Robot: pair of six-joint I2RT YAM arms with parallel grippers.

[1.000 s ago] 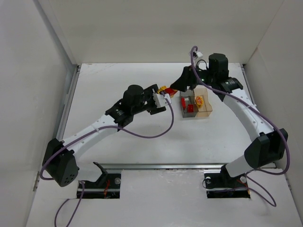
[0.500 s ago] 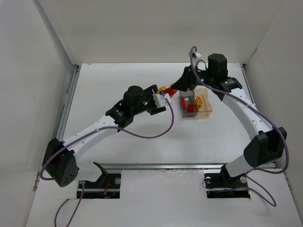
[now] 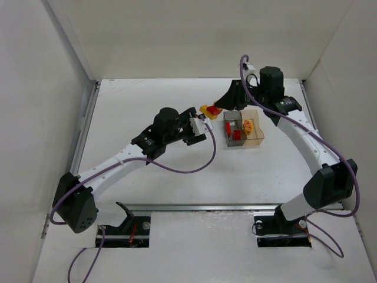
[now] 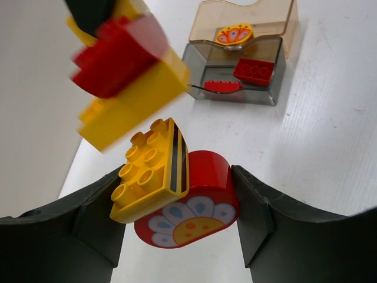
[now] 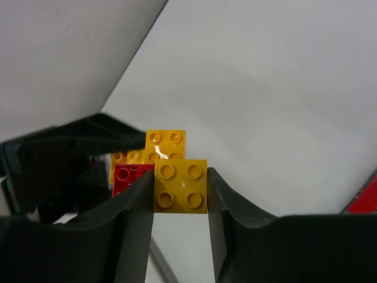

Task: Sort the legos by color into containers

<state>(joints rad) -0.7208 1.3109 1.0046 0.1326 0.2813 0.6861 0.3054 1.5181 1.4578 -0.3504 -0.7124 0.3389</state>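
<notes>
My left gripper should next move down and back to release the round red brick on the bare tabletop, which lies below it, nearer my base.
My left gripper (image 3: 203,120) is shut on a round red brick with a flower face (image 4: 194,206). A yellow striped brick (image 4: 150,171) sits on top of that brick, between the fingers (image 4: 88,218). My right gripper (image 3: 218,106) is shut on a yellow square brick (image 5: 179,186). In the left wrist view it carries a blurred yellow and red cluster (image 4: 126,76) just above the left gripper's bricks. The joined containers (image 3: 242,130) stand to the right. The smoky grey one (image 4: 235,79) holds red bricks. The amber one (image 4: 250,17) holds an orange-faced round piece.
White walls enclose the table on the left, back and right. A metal rail (image 3: 82,135) runs along the left edge. Both arms meet at the back middle, just left of the containers. Purple cables hang from both wrists.
My right gripper has pulled its yellow and red cluster slightly up and back, away from the bricks in my left gripper. The containers have not moved.
</notes>
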